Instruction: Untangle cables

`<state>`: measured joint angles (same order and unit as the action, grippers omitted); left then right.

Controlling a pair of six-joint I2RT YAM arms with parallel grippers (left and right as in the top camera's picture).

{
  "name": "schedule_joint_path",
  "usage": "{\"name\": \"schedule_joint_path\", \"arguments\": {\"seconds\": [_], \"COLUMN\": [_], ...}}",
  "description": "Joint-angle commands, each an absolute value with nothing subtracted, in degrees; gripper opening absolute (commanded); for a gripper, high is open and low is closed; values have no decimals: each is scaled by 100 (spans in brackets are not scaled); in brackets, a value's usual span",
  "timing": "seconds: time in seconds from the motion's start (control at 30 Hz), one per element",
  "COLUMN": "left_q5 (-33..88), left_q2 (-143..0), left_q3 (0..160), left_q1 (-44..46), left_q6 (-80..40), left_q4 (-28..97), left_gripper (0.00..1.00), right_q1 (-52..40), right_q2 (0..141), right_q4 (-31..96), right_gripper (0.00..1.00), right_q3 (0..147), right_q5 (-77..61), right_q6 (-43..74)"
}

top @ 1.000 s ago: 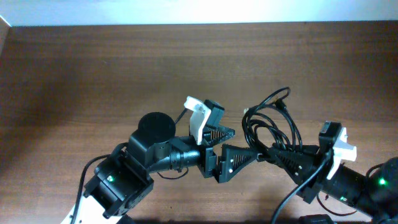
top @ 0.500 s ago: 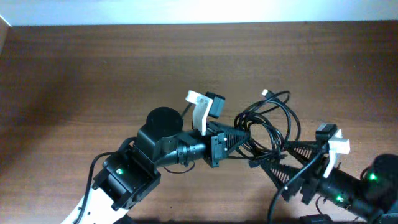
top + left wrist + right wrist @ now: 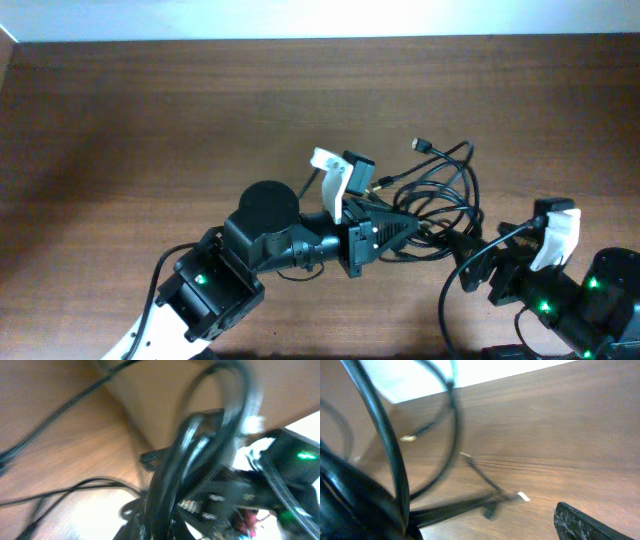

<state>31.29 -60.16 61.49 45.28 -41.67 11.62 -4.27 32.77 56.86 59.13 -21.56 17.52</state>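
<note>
Next, my left gripper pulls the cables to the left in the overhead view, away from my right gripper, then opens. The reason is that the cables sit bunched in tangled loops.
The cables (image 3: 445, 190) lie as a tangled bunch of thin black loops right of the table's middle, with one plug end (image 3: 420, 144) sticking out at the far side. My left gripper (image 3: 398, 232) reaches in from the lower left and is shut on the cables at the near-left side of the bunch. In the left wrist view the gripped cables (image 3: 200, 450) rise thick and blurred from the jaws. My right gripper (image 3: 480, 262) stands open just near-right of the bunch. In the right wrist view, cable loops (image 3: 385, 445) fill the left and one finger (image 3: 580, 525) shows, nothing against it.
The brown wooden table (image 3: 150, 120) stretches bare to the left and far side, ending at a white wall strip (image 3: 320, 18). The right arm's body (image 3: 590, 300) with its thicker black wire (image 3: 447, 310) sits at the lower right.
The left gripper closed on the cable bunch and shifted right with it. The right gripper let go, opened and drew back toward the lower right. The bunch slid slightly away.
</note>
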Motion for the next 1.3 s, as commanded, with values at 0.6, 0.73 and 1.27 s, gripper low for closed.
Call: {"name": "schedule_joint_path", "arguments": {"seconds": [0.6,0.73,1.27], "left_q5": [9019,9019,8414], "left_q2": [-5815,-5817,-5854], "left_q3": [6272,6272,6267], "left_q1": [899,106,377], "left_q6": [-4023,-3610,-2427], "left_q4": [-556,-554,1380], "left_gripper": [0,0,99], "right_q1": [-410,-410,-410], "right_q2": [3352,3352,3352], "right_q4": [6222,6222,5384], "right_gripper": [97,98,4], "right_q3": [5916,5916,5916], "right_q5": [3076,2873,-1356], "right_q6": [2152,2154,1629]}}
